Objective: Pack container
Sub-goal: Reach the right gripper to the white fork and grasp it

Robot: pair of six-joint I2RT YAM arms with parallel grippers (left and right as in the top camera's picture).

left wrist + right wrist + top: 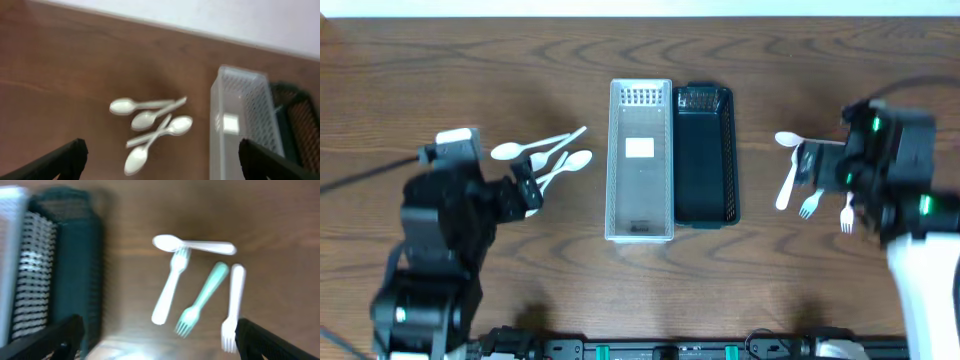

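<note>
My right gripper shifts away from the baskets next for the farthest white fork, turns slightly and lowers onto its handle (236, 291).
A clear plastic basket (640, 215) and a black basket (706, 200) stand side by side at the table's middle, both empty. Several white spoons (545, 155) lie left of them. A white spoon (787, 139) and three forks (808, 205) lie to the right. My left gripper (527, 187) is open and empty just short of the spoons (150, 122). My right gripper (810, 165) is open and empty over the forks. The right wrist view shows the white spoon (192, 244), two white forks (170, 287) and a green fork (202, 297) between and ahead of my fingers (157, 330).
The wooden table (450, 60) spreads around the baskets. The left wrist view shows the clear basket (240, 100) and the black basket (300, 120) to the right of my open fingers (162, 147). The right wrist view shows the black basket (70, 265) to the left.
</note>
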